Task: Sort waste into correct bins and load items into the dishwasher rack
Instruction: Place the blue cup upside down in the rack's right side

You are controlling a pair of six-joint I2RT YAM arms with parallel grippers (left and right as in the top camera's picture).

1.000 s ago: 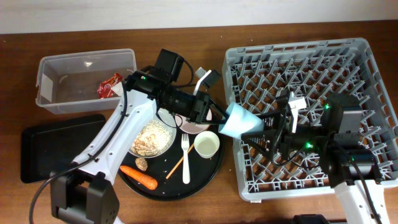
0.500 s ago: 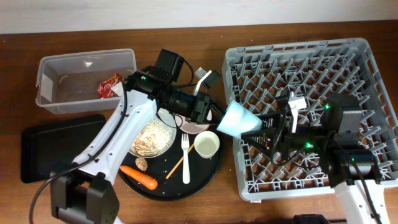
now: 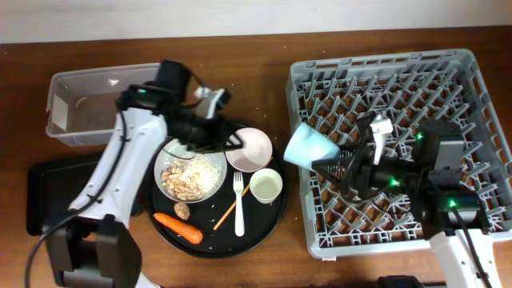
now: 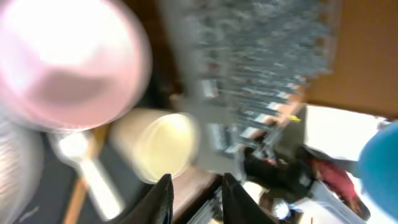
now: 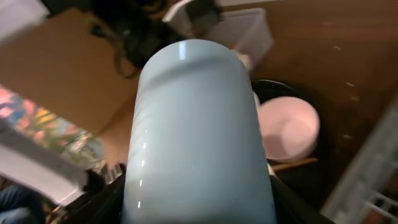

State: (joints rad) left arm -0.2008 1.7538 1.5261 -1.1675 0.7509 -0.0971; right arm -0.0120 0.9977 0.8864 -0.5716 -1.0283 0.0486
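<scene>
I need to move my right gripper to the right in the overhead view, then down, to the side of the rack opposite the tray, because the cup overhangs the edge on the tray side.
My right gripper (image 3: 330,165) is shut on the light blue cup (image 3: 306,147) and holds it tilted over the left edge of the grey dishwasher rack (image 3: 416,88). The cup fills the right wrist view (image 5: 196,137). My left gripper (image 3: 230,144) is open and empty, over the gap between the grey-white plate of rice scraps (image 3: 190,173) and the pinkish bowl (image 3: 250,149). Its wrist view is blurred and shows the bowl (image 4: 68,62) and the whitish cup (image 4: 161,146). The whitish cup (image 3: 266,186), white fork (image 3: 238,200), carrot (image 3: 178,227) and brown lump (image 3: 182,210) lie on the round black tray (image 3: 268,228). The red wrapper is hidden.
The clear tub (image 3: 80,120) stands at the back left, partly under my left arm. The shallow black tray (image 3: 48,196) lies in front of it. A thin wooden stick (image 3: 226,214) lies beside the fork.
My left gripper has let go of the blue cup and drawn back left over the round tray. My right gripper keeps the cup, now a little farther back by the rack's edge.
</scene>
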